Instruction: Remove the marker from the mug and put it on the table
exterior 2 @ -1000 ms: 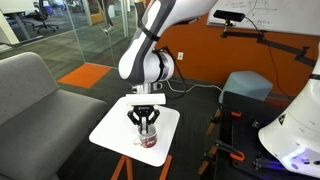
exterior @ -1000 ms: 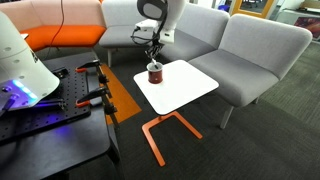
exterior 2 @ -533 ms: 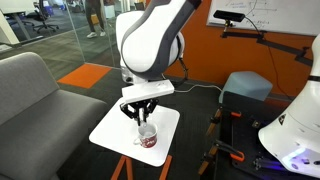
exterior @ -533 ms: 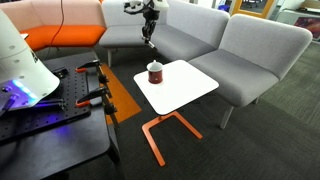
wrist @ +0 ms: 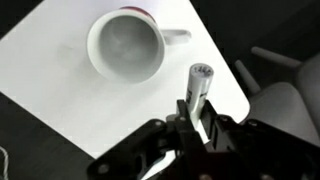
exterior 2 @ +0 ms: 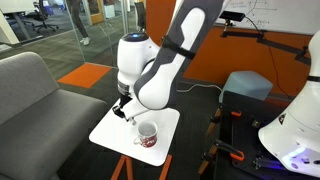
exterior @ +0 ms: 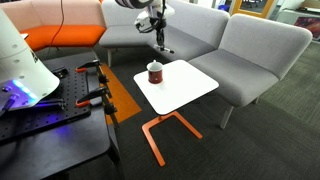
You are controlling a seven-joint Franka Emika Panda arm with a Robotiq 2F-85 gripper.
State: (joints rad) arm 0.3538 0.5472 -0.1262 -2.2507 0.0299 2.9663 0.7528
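The gripper should go down and outward to the bare tabletop next to the mug and let go of the marker [exterior: 163, 47] clear of the mug.
The dark red-brown mug [exterior: 154, 72] stands on the white table top [exterior: 185, 88] near its back corner. In the wrist view the mug [wrist: 126, 47] has a pale inside that looks empty. My gripper [wrist: 197, 122] is shut on the marker [wrist: 197, 85], which sticks out from between the fingers above the table [wrist: 45, 75], beside the mug. In both exterior views the gripper [exterior: 160, 38] [exterior 2: 121, 107] hangs in the air clear of the mug [exterior 2: 147, 134], with the marker [exterior: 163, 47] pointing down. The table also shows in an exterior view [exterior 2: 108, 131].
Grey sofa seats [exterior: 250, 50] stand behind and beside the table. A black workbench with orange clamps [exterior: 70, 100] lies close to the table's side. The table's orange frame [exterior: 160, 130] rests on the carpet.
My gripper rose from the mug with the marker in it, then moved sideways off the mug. The mug stayed in place on the table.
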